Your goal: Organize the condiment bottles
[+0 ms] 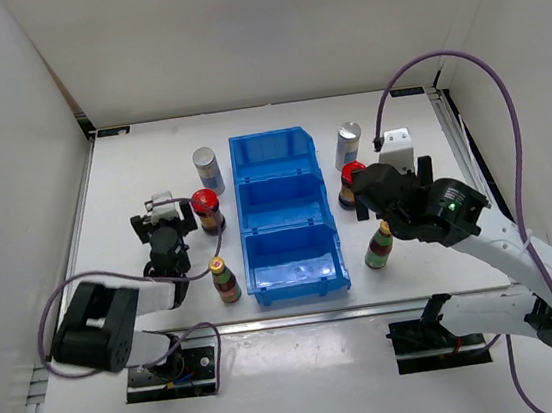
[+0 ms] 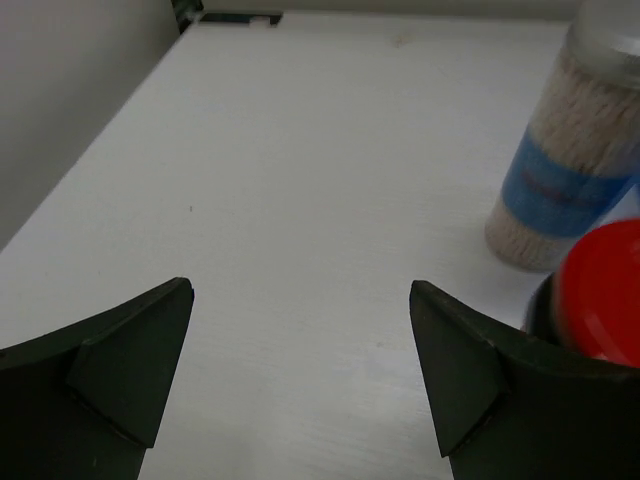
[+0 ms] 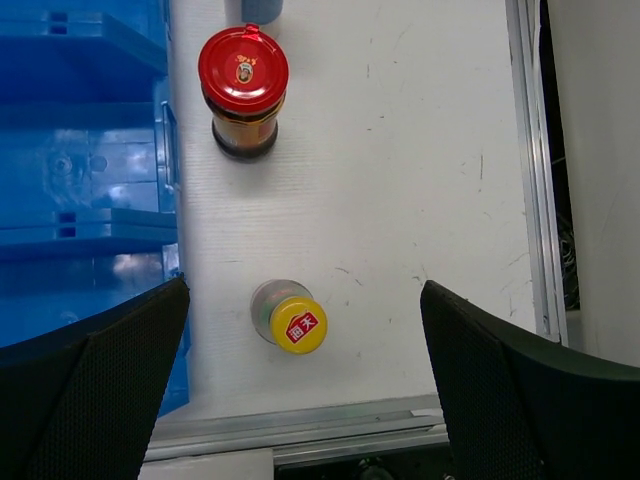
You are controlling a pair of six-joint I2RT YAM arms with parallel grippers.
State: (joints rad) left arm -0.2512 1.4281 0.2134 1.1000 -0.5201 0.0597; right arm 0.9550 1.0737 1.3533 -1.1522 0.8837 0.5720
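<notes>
The slim bottle's yellow cap is between my open fingers but well below them, so I will lower my right gripper around the top of the bottle next.
Six condiment bottles stand upright around the blue bin [image 1: 287, 215]. On its left are a pale silver-topped cylinder [image 1: 207, 164] [image 2: 565, 170], a squat red-capped bottle [image 1: 207, 211] [image 2: 600, 290] and a slim yellow-capped bottle [image 1: 224, 278]. To the bin's right stand another cylinder [image 1: 348, 144], a red-capped bottle [image 1: 353, 185] [image 3: 243, 68] and a yellow-capped bottle [image 1: 380, 246] [image 3: 297, 323]. My left gripper [image 1: 165, 218] [image 2: 300, 370] sits low and open, just left of the red-capped bottle, holding nothing. High over the right yellow-capped bottle, my right gripper [image 1: 392, 190] [image 3: 305, 370] is open and holds nothing.
The blue bin [image 3: 80, 170] has three compartments in a row from far to near, and nothing shows in them. Metal rails [image 3: 530, 160] edge the table on the right and near sides. White walls enclose the left, back and right. A purple cable [image 1: 460, 63] arcs over the right arm.
</notes>
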